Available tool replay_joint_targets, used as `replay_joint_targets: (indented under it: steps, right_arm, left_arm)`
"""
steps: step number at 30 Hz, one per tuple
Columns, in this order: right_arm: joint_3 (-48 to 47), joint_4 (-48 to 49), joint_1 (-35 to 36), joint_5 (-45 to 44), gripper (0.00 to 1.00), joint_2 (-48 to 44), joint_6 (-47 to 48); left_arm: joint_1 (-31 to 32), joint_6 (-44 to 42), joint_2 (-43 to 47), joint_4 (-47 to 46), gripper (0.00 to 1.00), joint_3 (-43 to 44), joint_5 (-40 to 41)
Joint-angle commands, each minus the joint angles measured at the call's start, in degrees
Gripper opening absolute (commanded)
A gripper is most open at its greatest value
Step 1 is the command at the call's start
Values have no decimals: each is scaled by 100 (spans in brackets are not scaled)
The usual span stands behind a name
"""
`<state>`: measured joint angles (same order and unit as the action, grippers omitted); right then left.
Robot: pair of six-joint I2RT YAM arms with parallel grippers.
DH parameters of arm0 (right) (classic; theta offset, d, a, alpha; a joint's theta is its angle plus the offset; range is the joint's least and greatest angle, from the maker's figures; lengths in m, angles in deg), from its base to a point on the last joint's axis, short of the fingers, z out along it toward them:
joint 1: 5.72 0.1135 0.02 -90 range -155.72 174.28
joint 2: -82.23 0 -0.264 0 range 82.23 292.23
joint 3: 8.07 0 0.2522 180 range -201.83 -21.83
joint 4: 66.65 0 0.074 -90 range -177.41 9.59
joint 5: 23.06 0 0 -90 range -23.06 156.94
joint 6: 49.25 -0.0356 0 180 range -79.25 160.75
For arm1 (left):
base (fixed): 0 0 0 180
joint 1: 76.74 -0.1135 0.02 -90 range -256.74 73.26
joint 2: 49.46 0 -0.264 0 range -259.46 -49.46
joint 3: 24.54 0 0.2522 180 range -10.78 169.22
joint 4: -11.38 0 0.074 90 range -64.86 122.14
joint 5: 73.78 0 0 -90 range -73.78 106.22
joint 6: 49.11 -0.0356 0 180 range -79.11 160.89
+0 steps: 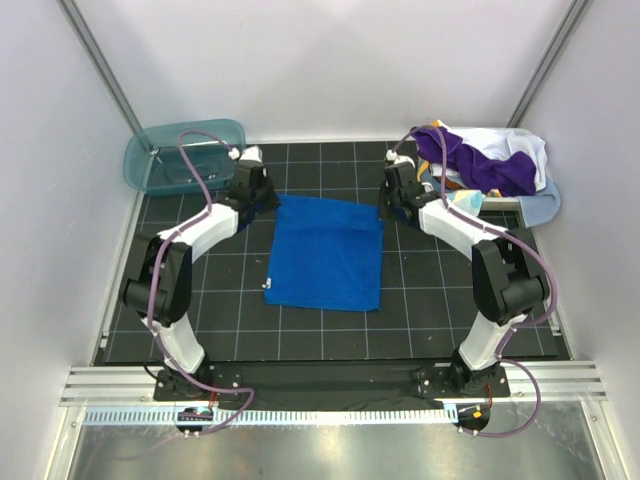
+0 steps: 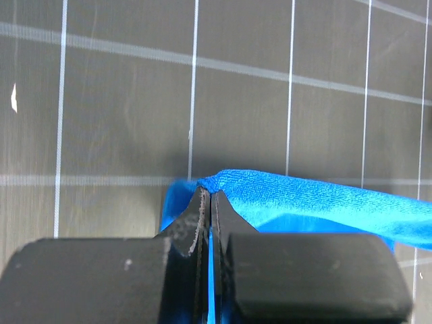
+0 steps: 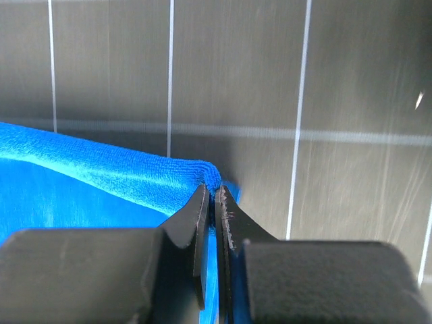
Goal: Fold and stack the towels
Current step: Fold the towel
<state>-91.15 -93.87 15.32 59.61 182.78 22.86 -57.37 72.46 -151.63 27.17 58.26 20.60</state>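
Note:
I will move my right gripper back next and let go of the towel's pinched corner on the towel's near end (image 1: 369, 291), which lies flat and toward the base from the gripper.
A royal blue towel (image 1: 328, 252) lies on the black grid mat in the middle of the top view. My left gripper (image 1: 262, 197) is shut on its far left corner, and the blue towel (image 2: 304, 199) shows pinched between the jaws in the left wrist view, where that gripper (image 2: 210, 196) sits low in the frame. My right gripper (image 1: 388, 207) is shut on the far right corner; the right wrist view shows this gripper (image 3: 214, 192) pinching the towel's edge (image 3: 115, 175). More towels lie heaped at the back right: a deep purple one (image 1: 470, 158), a white one (image 1: 515, 145) and a light blue one (image 1: 540, 208).
A teal translucent tub (image 1: 183, 155) stands at the back left corner. A white basket (image 1: 500, 200) holds the towel heap at the back right. White walls close in on both sides. The arm bases sit at the near edge.

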Motion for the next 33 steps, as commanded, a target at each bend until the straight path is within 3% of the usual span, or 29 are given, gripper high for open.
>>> replay_joint_targets:
  steps: [1,16,33]
  right_arm:
    - [304,211,137,-75,9,-562,-179]
    - [1904,-140,1034,-594,6,-1819,-1163]
    - [2713,-175,1385,-567,5,-2619,-1630]
  left_arm:
    - [-30,244,557,-316,0,-451,-122]
    - [84,666,2384,-220,0,-2437,-350]
    - [251,596,3212,-53,0,-3309,-421]
